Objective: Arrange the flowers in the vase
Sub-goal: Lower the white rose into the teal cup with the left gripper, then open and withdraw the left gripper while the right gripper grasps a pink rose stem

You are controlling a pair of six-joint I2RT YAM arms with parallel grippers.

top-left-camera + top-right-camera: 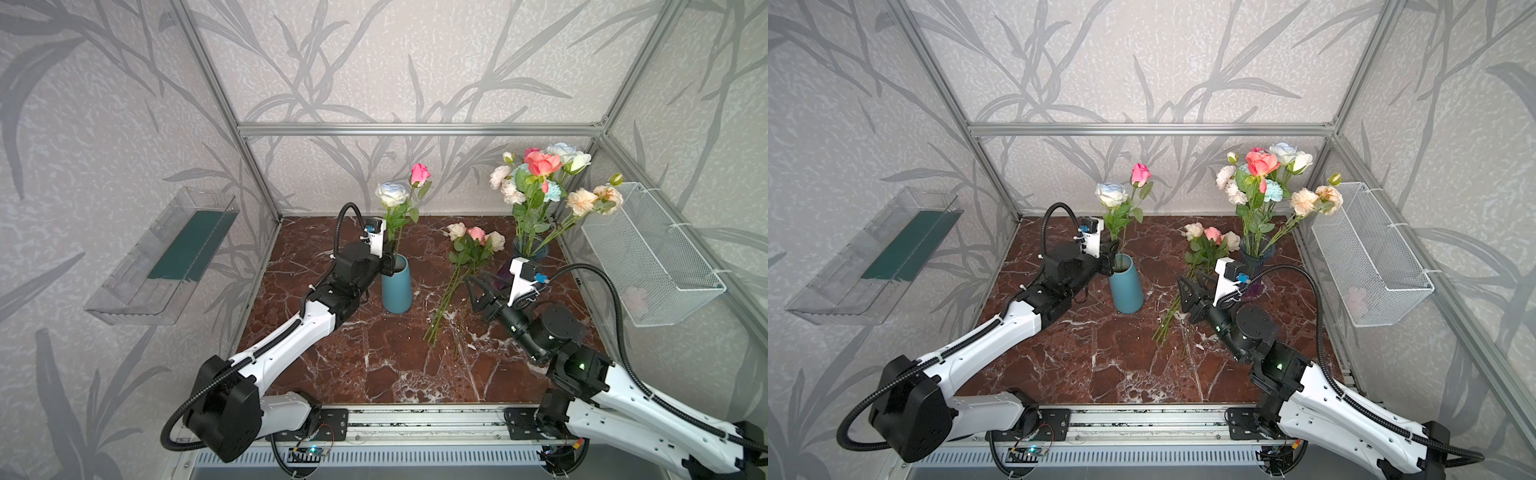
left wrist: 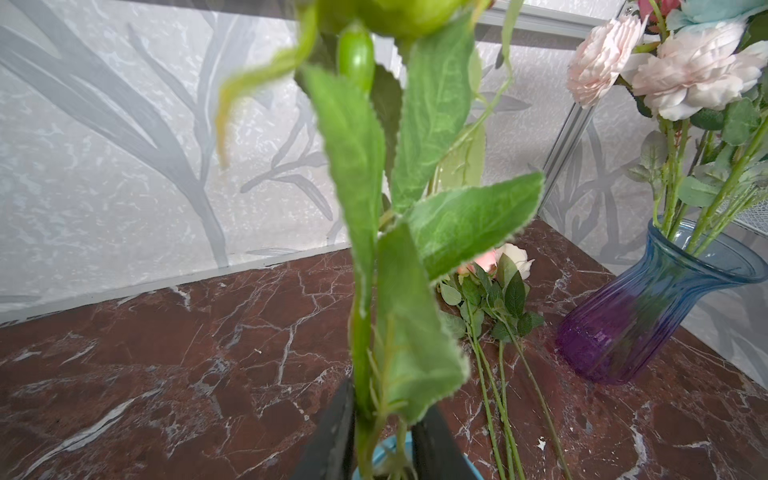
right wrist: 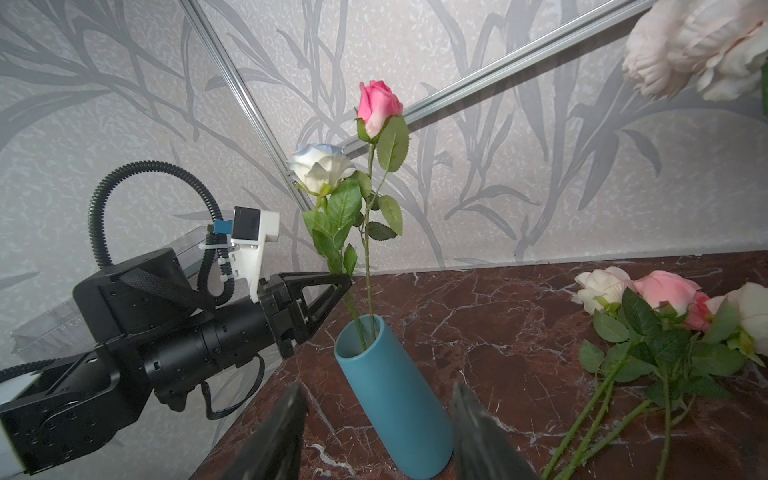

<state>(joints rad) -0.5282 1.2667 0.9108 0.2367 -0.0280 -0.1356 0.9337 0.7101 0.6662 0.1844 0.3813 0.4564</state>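
Note:
My right gripper will tip its fingers down from the teal vase (image 1: 397, 291) next and lower onto a pink rose's stem in the bunch on the table, since it is still empty and the loose roses lie there.
The teal vase (image 1: 397, 291) (image 3: 395, 395) stands left of centre and holds a white-blue rose (image 1: 392, 193) (image 3: 322, 166) and a pink rose (image 1: 419, 173) (image 3: 378, 106), both upright. My left gripper (image 1: 390, 259) (image 2: 386, 403) (image 3: 347, 280) sits just above the vase's rim. Its jaws are open, slightly apart, around the white rose's stem (image 2: 361, 353). Four more flowers (image 1: 476, 235) (image 2: 498, 266) (image 3: 665, 291) lie on the table, blooms toward the back. My right gripper (image 1: 478, 291) (image 1: 1187, 291) (image 3: 376, 390) hovers beside their stems, open and empty, pointing at the vase.
A blue-purple glass vase (image 1: 531, 249) (image 2: 648, 311) at the back right holds a bunch of several flowers (image 1: 540, 178). A white wire basket (image 1: 648, 257) hangs on the right wall and a clear shelf (image 1: 166, 257) on the left wall. The table (image 1: 374, 353) is red-brown marble.

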